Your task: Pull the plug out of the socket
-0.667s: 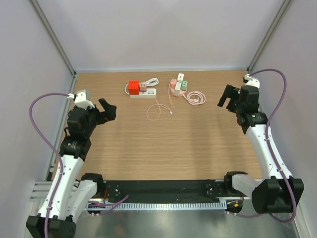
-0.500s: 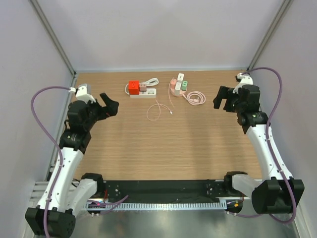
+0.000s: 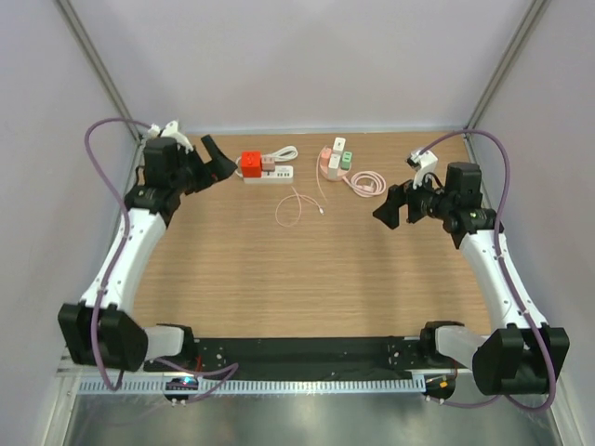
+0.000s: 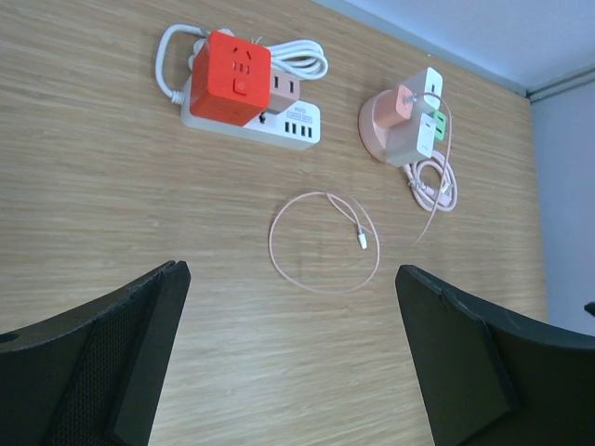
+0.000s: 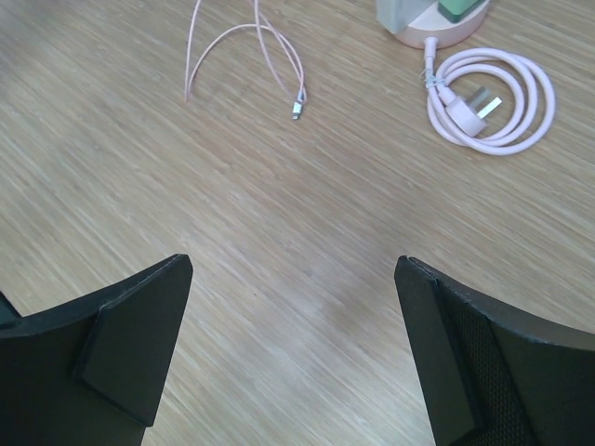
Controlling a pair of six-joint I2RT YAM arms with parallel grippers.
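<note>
The red cube [image 4: 232, 77] is crooked in the left wrist view, so my left gripper should turn square, move over it and go down around the red cube's sides.
A white power strip [image 3: 271, 174] lies at the back of the table, with a red cube socket [image 3: 250, 163] and a small pink plug [image 3: 268, 163] plugged into it. In the left wrist view the red cube [image 4: 232, 77], the pink plug [image 4: 286, 90] and the strip [image 4: 256, 126] lie ahead. My left gripper [image 3: 217, 163] is open and empty, just left of the red cube; in its own view [image 4: 288, 271], the cube is ahead and to the left. My right gripper [image 3: 390, 210] is open and empty, right of the sockets, over bare wood [image 5: 293, 265].
A pink round socket [image 3: 327, 165] holds white chargers and a green plug [image 3: 346, 160]. A coiled pink cord [image 3: 369, 183] lies to its right, also in the right wrist view [image 5: 488, 98]. A thin pink cable loop [image 3: 296, 206] lies in front of the strip.
My left arm has swung toward the back, bringing its gripper close to the red cube. My right gripper has moved left and toward the near side, over the table.
</note>
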